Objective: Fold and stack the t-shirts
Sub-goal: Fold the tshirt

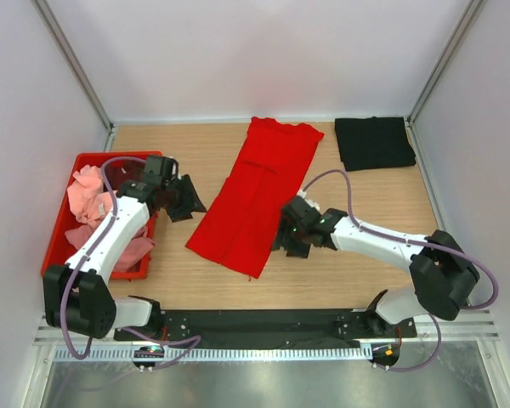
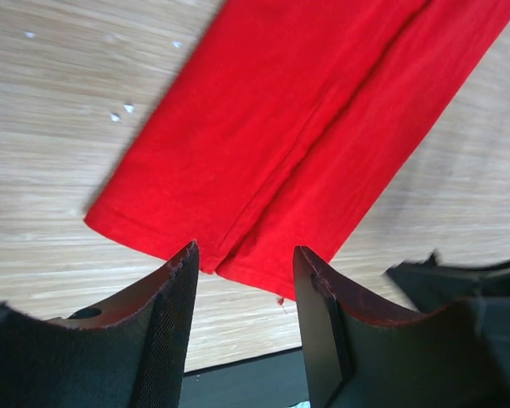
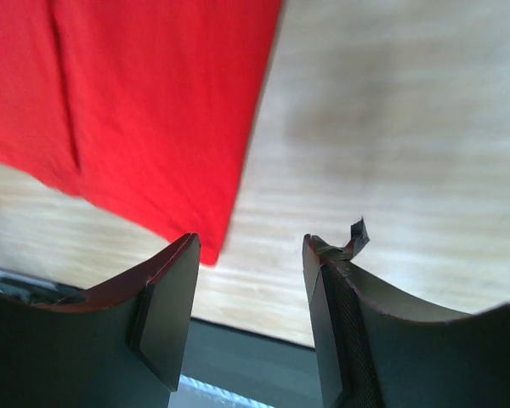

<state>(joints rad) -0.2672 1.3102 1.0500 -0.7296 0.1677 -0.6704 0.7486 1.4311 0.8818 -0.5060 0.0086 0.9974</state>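
My right gripper will come back, to the left in the top view, and down onto the t-shirt's nearest corner (image 1: 256,274) (image 3: 207,253), because the red t-shirt lies slanted on the tabletop.
A bright red t-shirt (image 1: 259,194) lies flat on the table, folded lengthwise into a long strip that runs from the back centre to the front left. It also shows in the left wrist view (image 2: 306,119) and the right wrist view (image 3: 144,110). A black t-shirt (image 1: 374,142) lies folded at the back right. Pink t-shirts (image 1: 92,204) are heaped in a red crate (image 1: 61,231) at the left. My left gripper (image 1: 184,200) is open and empty, just left of the strip's near end. My right gripper (image 1: 291,242) is open and empty, just right of it.
White walls with metal posts close in the table on three sides. A black base rail (image 1: 263,323) runs along the near edge. The left arm's cable loops over the crate.
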